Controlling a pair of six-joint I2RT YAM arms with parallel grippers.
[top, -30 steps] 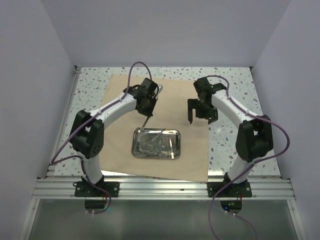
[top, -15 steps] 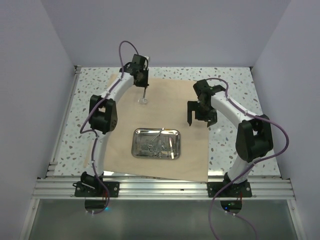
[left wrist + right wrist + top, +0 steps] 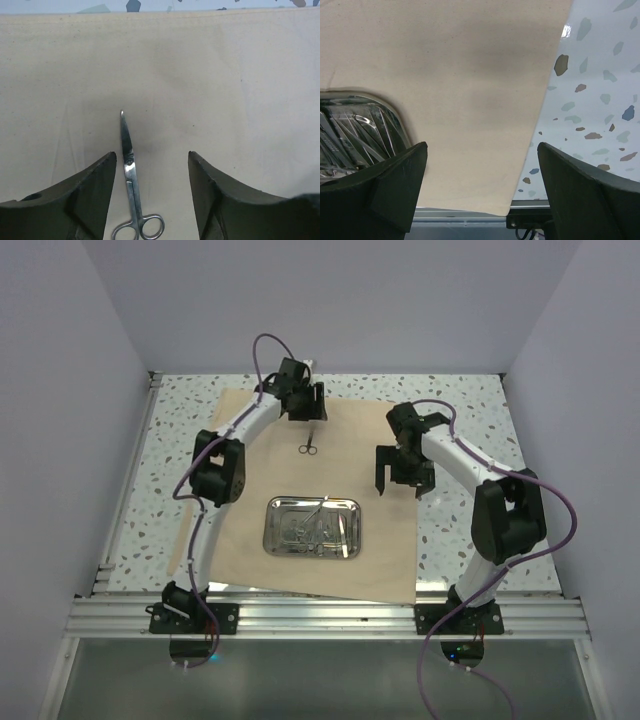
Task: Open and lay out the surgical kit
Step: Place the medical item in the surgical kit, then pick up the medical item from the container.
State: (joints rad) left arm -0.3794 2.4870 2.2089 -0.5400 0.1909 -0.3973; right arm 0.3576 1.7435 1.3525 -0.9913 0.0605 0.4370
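Note:
The slanted scissors at the tray's far rim (image 3: 313,514) lie below and back from my left gripper, so it should move back over the tray and down onto them.
The tan wrap sheet (image 3: 380,560) lies spread flat on the table. The steel tray (image 3: 272,538) sits in its middle with thin metal instruments (image 3: 318,522) inside. Small scissors (image 3: 308,447) lie flat on the wrap beyond the tray, tips pointing away. My left gripper (image 3: 307,415) hangs just above them, open. In the left wrist view the scissors (image 3: 129,170) lie between the fingers, close to the left one, untouched by the gripper (image 3: 152,156). My right gripper (image 3: 400,480) hovers open over the wrap (image 3: 470,75) right of the tray (image 3: 385,107), holding nothing (image 3: 482,145).
The speckled tabletop (image 3: 460,410) shows around the wrap, and the wrap's right edge (image 3: 540,125) runs close under the right gripper. White walls close in on three sides. An aluminium rail (image 3: 330,618) runs along the near edge by the arm bases.
My left arm swung from above the tray to the far part of the wrap with the scissors, then opened. The scissors now lie free on the wrap. The right arm stayed still.

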